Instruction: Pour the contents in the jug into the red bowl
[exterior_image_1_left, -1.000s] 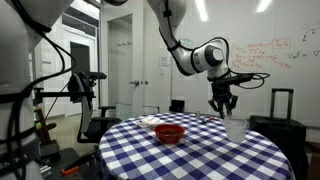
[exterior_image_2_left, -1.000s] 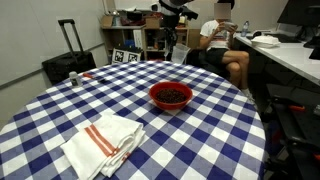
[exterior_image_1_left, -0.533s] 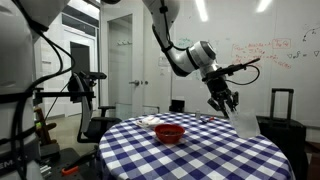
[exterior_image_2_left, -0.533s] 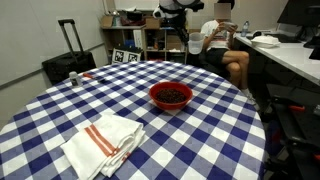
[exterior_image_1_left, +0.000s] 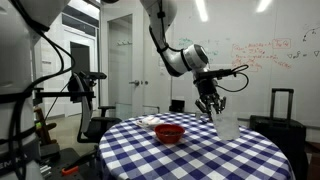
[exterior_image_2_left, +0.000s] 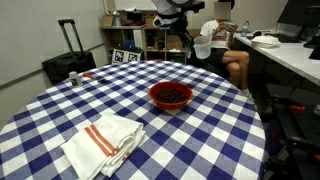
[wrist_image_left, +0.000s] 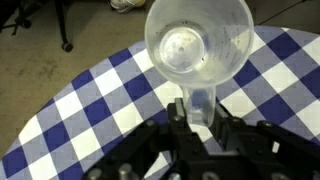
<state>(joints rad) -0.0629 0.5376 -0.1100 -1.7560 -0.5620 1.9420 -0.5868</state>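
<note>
My gripper will next move down toward the red bowl (exterior_image_1_left: 169, 132) and let go of the clear jug on the checked cloth (exterior_image_1_left: 203, 156) beside it, because the dark pieces are already in the bowl.
My gripper (wrist_image_left: 198, 112) is shut on the handle of the clear jug (wrist_image_left: 198, 45), which I hold in the air above the far edge of the checked table. The wrist view looks into the jug's open mouth; the inside looks pale and whitish. In both exterior views the jug (exterior_image_1_left: 227, 124) (exterior_image_2_left: 202, 47) hangs below the gripper (exterior_image_1_left: 210, 103) (exterior_image_2_left: 188, 38), tilted. The red bowl (exterior_image_1_left: 169, 132) (exterior_image_2_left: 171, 96) sits on the table, apart from the jug, with dark pieces inside it.
The round table (exterior_image_2_left: 60, 110) has a blue and white checked cloth. A folded white towel with red stripes (exterior_image_2_left: 103, 142) lies near its front. A small red thing (exterior_image_2_left: 86, 75) lies at the far left edge. A black suitcase (exterior_image_2_left: 68, 62) and a seated person (exterior_image_2_left: 225, 45) are behind the table.
The arm has carried the jug through the air toward the bowl's side, and the jug is now tilted.
</note>
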